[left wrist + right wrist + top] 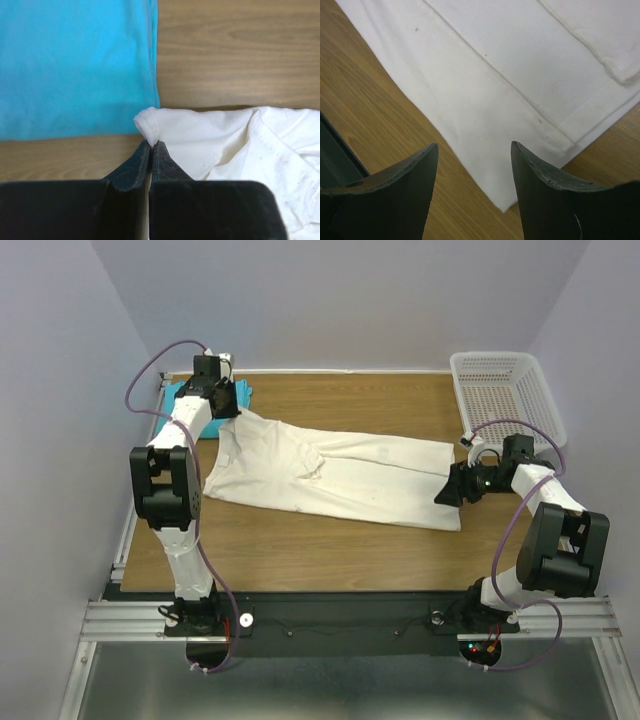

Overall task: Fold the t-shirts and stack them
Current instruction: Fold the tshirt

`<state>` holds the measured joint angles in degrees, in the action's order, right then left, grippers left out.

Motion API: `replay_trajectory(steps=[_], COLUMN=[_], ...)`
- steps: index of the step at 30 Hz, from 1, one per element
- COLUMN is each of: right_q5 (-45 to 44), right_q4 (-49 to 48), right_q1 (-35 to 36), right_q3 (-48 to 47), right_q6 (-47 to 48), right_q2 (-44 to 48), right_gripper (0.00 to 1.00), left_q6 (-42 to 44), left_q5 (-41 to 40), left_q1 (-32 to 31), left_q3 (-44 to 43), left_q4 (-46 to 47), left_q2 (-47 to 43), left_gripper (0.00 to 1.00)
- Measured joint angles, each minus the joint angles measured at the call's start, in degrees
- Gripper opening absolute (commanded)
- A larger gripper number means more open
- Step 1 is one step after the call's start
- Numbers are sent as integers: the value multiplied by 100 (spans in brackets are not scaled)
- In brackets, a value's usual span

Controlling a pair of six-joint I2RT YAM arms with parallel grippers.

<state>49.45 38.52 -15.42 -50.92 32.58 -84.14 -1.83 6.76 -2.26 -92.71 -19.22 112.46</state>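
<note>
The turquoise t-shirt's side edge [248,395] [154,65] lies just outward of my left gripper's fingers, so next the gripper will move outward along it and release the cream t-shirt's corner there.
The cream t-shirt [330,475] lies folded lengthwise across the middle of the table. My left gripper [234,408] is at its far left corner, shut on a pinch of the cream fabric [150,125] between its fingertips [151,145]. The turquoise t-shirt [178,393] lies flat just beyond that corner, filling the upper left of the left wrist view [75,65]. My right gripper [447,490] stands open at the shirt's right end. In the right wrist view a corner of the cream t-shirt [495,100] lies between its spread fingers [474,150], untouched.
A white perforated basket [505,390] stands at the back right corner of the wooden table [330,540]. Grey walls close in the back and both sides. A metal rail [350,615] runs along the near edge by the arm bases.
</note>
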Motion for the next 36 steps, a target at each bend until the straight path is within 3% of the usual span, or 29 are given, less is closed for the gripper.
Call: replay_trajectory(steps=[15,18,19,22,33,36], right_q5=[-66,-96,-101,-107,-168,-256], right_q4=[-15,-17,-17,-20,72,221], right_q1=[0,0,0,0,90,501], right_q3=[0,0,0,0,0,0], right_q6=[11,46,74,179,894,1287], right_q2=[-76,-76,-76,-74,-68,-66], right_gripper=[66,66,66,66,67,67], left_q6=[55,22,-9,-79,-280,-317], left_q5=[-518,-787,-887,-1165,-1458,-1576], left_q1=[-590,-634,-634,-623,-538,-516], left_q3=[-2752,-3073,-3123,-3220,-3543,-3126], left_q4=[-485,-588,-605,-680,-636,-557], left_q2=[1884,2149,2192,2264,2153,1676], left_gripper=[0,23,39,58,65,72])
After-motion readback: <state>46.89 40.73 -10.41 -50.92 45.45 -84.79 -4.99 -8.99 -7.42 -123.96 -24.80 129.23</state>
